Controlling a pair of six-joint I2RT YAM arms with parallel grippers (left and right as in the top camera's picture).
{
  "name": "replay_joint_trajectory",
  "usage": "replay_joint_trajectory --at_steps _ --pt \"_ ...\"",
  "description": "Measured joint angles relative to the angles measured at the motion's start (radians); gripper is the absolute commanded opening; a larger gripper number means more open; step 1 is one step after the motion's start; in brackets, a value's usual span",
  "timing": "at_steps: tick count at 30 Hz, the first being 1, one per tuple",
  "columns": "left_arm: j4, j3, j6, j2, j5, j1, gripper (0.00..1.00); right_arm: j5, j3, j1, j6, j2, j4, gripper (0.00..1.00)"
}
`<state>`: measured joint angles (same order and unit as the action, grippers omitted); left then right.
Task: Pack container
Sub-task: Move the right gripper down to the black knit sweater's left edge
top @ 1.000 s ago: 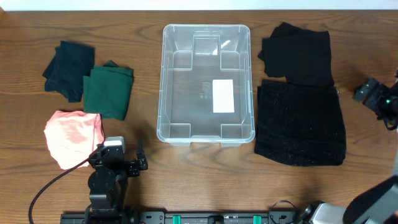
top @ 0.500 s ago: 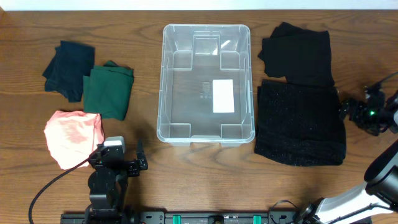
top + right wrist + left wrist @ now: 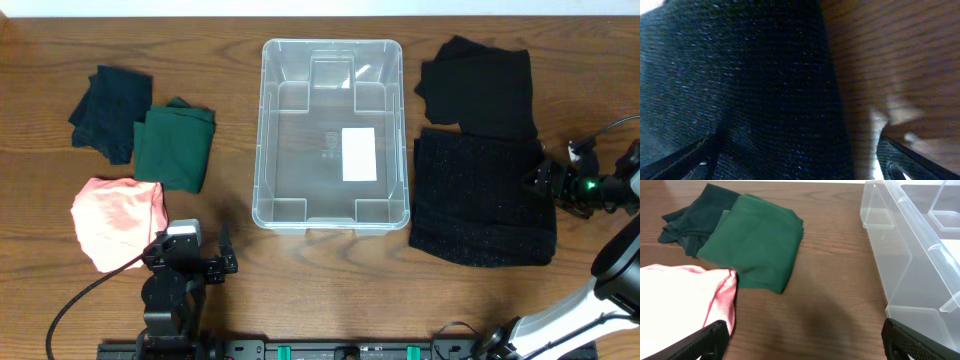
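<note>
The knit garment's edge farthest from the container is between the open fingers of my right gripper, so they need to slide to the left in the overhead view and close.
The clear container point(image 3: 262, 130) stands mid-table with nothing in it but the white label on its bottom; its near wall point(image 3: 905, 255) also shows in the left wrist view. My left gripper point(image 3: 190, 250) point(image 3: 802, 340) is open over bare wood, between the pink garment point(image 3: 115, 218) point(image 3: 680, 295) and the container. Wide open too, my right gripper point(image 3: 545, 180) point(image 3: 797, 162) straddles the right edge of the black sparkly knit garment point(image 3: 480, 200) point(image 3: 750, 85), holding nothing.
A green garment point(image 3: 175, 148) point(image 3: 755, 245) and a dark teal one point(image 3: 108, 108) point(image 3: 695, 215) lie left of the container. A plain black garment point(image 3: 478, 85) lies behind the knit one. A cable point(image 3: 70, 300) trails from the left arm.
My right gripper has moved left from the table's right edge to the right edge of the black knit garment. The left arm has not moved.
</note>
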<state>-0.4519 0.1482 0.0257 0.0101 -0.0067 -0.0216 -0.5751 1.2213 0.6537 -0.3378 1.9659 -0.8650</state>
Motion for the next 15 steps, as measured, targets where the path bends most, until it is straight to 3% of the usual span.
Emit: replay_joint_trajectory --at_steps 15 --pt "0.000 0.000 0.000 0.000 0.000 0.000 0.98 -0.132 0.002 -0.003 -0.017 0.034 -0.098 0.99"
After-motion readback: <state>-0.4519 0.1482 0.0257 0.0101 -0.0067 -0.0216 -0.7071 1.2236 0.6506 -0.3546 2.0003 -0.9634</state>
